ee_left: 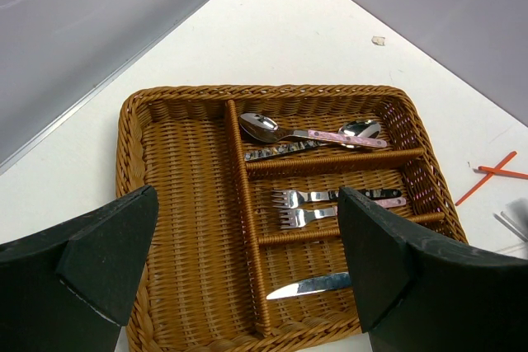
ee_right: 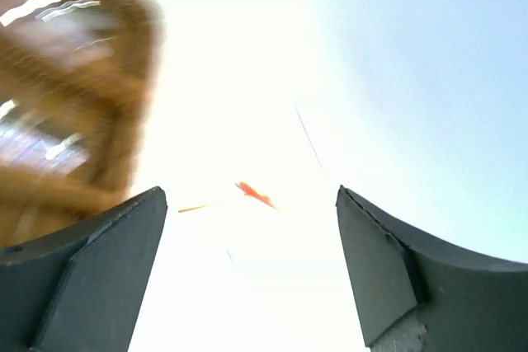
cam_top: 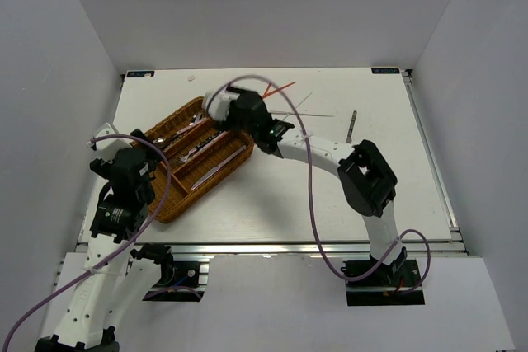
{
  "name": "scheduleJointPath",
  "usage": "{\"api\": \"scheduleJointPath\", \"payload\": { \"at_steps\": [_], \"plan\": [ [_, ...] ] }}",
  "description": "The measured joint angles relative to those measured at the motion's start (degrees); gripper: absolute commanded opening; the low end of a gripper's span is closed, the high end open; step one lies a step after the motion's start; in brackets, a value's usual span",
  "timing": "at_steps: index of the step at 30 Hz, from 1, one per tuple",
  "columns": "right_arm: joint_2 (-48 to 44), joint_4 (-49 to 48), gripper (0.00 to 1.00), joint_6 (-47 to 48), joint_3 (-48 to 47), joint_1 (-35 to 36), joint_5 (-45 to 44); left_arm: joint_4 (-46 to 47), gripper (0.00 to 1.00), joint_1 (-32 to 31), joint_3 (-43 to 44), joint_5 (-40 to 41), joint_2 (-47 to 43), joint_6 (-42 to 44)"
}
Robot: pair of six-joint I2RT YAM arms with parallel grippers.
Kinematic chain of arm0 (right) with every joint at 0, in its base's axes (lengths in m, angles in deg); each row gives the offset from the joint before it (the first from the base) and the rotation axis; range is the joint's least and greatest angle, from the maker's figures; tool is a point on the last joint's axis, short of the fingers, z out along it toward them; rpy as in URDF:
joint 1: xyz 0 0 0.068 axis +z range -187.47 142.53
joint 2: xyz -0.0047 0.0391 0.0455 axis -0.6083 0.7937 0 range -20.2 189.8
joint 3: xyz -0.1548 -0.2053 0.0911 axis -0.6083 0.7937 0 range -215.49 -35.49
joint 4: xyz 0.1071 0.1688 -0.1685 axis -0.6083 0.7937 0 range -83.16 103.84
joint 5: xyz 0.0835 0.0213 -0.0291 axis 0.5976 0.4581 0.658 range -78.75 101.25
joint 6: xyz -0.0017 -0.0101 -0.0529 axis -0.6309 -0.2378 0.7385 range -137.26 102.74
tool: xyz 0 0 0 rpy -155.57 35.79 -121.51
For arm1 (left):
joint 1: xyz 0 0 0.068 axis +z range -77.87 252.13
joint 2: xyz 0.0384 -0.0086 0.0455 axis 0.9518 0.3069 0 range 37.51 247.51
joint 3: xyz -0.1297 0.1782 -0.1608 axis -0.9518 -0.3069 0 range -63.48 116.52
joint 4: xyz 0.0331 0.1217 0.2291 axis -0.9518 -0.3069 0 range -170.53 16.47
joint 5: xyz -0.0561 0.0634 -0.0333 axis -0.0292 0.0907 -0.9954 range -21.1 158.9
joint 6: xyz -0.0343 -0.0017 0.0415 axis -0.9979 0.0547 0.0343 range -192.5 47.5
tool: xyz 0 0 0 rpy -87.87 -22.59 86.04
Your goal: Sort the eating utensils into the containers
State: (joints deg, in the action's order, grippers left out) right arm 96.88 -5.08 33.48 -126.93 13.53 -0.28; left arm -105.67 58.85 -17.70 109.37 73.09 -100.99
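Observation:
The right gripper moves off the tray (cam_top: 177,197) toward the right in the top view and lowers onto the dark knife handle (cam_top: 353,123) next, because it lies alone outside the tray.
The brown wicker tray (cam_top: 177,197) lies left of the table's middle. In the left wrist view its compartments (ee_left: 190,228) hold two spoons (ee_left: 272,129), two forks (ee_left: 301,199) and a knife (ee_left: 309,286). My left gripper (ee_left: 247,274) hangs open over the tray's left side, holding nothing. My right gripper (cam_top: 221,113) is over the tray's far end; its view is blurred, with the jaws (ee_right: 247,274) wide apart and empty. Red chopsticks (cam_top: 282,88) and thin silver chopsticks (cam_top: 307,110) lie on the table beyond the tray. A red chopstick (ee_right: 256,195) shows ahead of the right fingers.
A slim grey utensil (cam_top: 351,126) lies alone on the table at the right. White walls close in the table on three sides. A purple cable (cam_top: 309,204) loops over the right arm. The tray's large left compartment holds nothing.

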Motion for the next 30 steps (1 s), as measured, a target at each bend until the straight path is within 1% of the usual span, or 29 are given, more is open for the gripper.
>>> {"api": "scheduleJointPath", "payload": {
  "at_steps": [1,2,3,4,6,8,10,12,14,16,20,23,25,30],
  "plan": [
    [0.00,-1.07,0.89,-6.78,-2.14,-0.57,-6.29,0.00,0.98,0.00,0.00,0.00,0.00,0.00],
    [0.07,1.05,0.89,-13.40,-5.57,-1.81,-10.34,0.00,0.98,0.00,0.00,0.00,0.00,0.00],
    [0.35,5.31,0.89,-19.12,-9.90,-3.39,-12.24,0.00,0.98,0.00,0.00,-0.02,0.00,0.00],
    [0.57,9.49,0.89,-26.56,-14.82,-5.75,-12.94,0.02,0.98,0.00,0.00,-0.07,0.00,0.00],
    [0.90,18.34,0.89,-40.19,-24.11,-12.76,-12.59,0.00,0.98,0.04,0.00,-0.37,0.00,0.02],
    [1.40,24.65,0.89,-50.10,-30.10,-20.90,-12.55,0.00,0.98,0.04,0.00,-0.61,0.04,0.02],
    [2.27,30.12,0.89,-57.72,-33.14,-29.16,-12.85,0.00,0.98,0.04,0.00,-0.90,0.24,0.07],
    [3.43,34.97,0.89,-63.12,-32.63,-36.57,-13.00,0.02,0.98,0.04,0.00,-1.18,0.68,0.17],
    [4.55,38.62,0.83,-66.64,-29.09,-41.22,-12.74,0.02,0.98,0.04,0.00,-1.70,1.31,0.24],
    [6.34,41.81,0.76,-68.35,-25.86,-43.25,-11.72,0.04,0.98,0.04,0.00,-2.12,2.08,0.39],
    [12.37,46.77,0.67,-69.35,-24.92,-43.21,-8.39,0.02,0.98,0.04,0.00,-2.93,3.80,0.63],
    [15.43,48.72,0.58,-69.42,-24.92,-42.49,-6.95,0.00,0.98,0.04,0.00,-3.54,4.70,0.70],
    [16.20,49.33,0.54,-69.61,-24.81,-42.01,-6.27,0.02,0.98,0.04,0.00,-3.72,4.85,0.85],
    [16.22,48.81,0.52,-70.01,-22.88,-42.27,-6.38,0.02,0.98,0.04,0.00,-3.93,4.87,1.07]
  ]
}}
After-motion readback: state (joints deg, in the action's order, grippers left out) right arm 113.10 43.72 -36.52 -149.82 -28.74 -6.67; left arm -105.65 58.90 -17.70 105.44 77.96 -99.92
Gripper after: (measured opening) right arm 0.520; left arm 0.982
